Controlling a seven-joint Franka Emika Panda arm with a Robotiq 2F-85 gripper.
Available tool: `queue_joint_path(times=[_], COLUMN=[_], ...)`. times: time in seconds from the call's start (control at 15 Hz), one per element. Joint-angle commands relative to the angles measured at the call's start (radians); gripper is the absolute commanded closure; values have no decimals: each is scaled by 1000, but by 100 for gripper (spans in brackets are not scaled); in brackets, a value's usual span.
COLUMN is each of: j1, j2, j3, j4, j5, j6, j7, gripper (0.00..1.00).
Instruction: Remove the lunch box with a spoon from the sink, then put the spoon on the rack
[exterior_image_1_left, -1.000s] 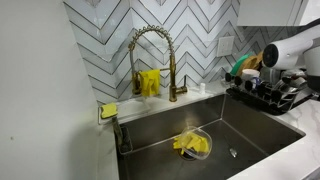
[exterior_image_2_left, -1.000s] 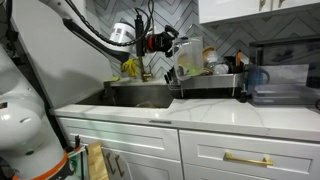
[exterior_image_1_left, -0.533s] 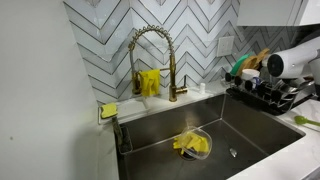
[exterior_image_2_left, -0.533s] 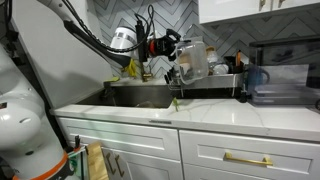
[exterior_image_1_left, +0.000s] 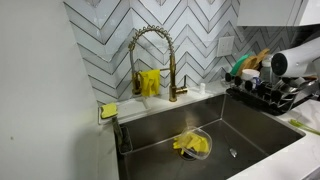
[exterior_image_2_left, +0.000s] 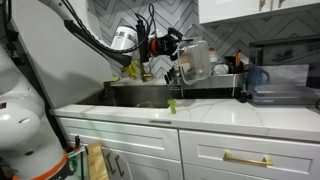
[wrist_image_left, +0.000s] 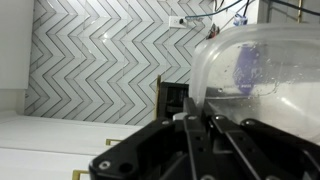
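Next, the gripper swings away from the sink and tilts downward. It then brings the lunch box (exterior_image_2_left: 195, 60) down onto the bare counter past the spoon, as that part is empty.
My gripper (exterior_image_2_left: 176, 52) is shut on the rim of a clear plastic lunch box (exterior_image_2_left: 195, 60) and holds it tilted in the air, above the counter by the dish rack (exterior_image_2_left: 205, 85). In the wrist view the lunch box (wrist_image_left: 262, 70) fills the upper right, with my black fingers (wrist_image_left: 200, 125) clamped on its edge. A small green spoon (exterior_image_2_left: 171, 104) lies on the white counter at the sink's front right corner. It also shows in an exterior view (exterior_image_1_left: 305, 124). Only the white arm (exterior_image_1_left: 292, 60) shows there, over the rack (exterior_image_1_left: 265, 95).
The steel sink (exterior_image_1_left: 160, 140) holds a yellow cloth in a clear dish (exterior_image_1_left: 192, 144). A gold faucet (exterior_image_1_left: 160, 60) stands behind it, and a yellow sponge (exterior_image_1_left: 108, 110) lies at the far corner. The rack holds several dishes and a green plate (exterior_image_1_left: 240, 66).
The lunch box has moved a little toward the rack. The green spoon, unseen a second ago, has appeared below the box and come down onto the counter.
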Motion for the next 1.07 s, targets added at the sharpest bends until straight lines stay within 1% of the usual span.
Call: queue_joint_path(times=[0.0,0.07,0.2,0.6,0.8,0.87,0.93,1.0], j1=[2,-4,-18,-83,-115,-124,-130,-137], j2=[1,5,-14,-53,-62,-54,-41,-42], j3=[-1,-9,-40,-159,-204,-206,-177,-184], j4=[1,9,16,40,48,56,60,63], j5=[1,21,75,267,391,433,362,389], j6=[-2,-2,72,394,540,537,503,516], j7=[0,-2,-22,-130,-203,-229,-176,-195], gripper=[98,98,98,98,98,98,93,93])
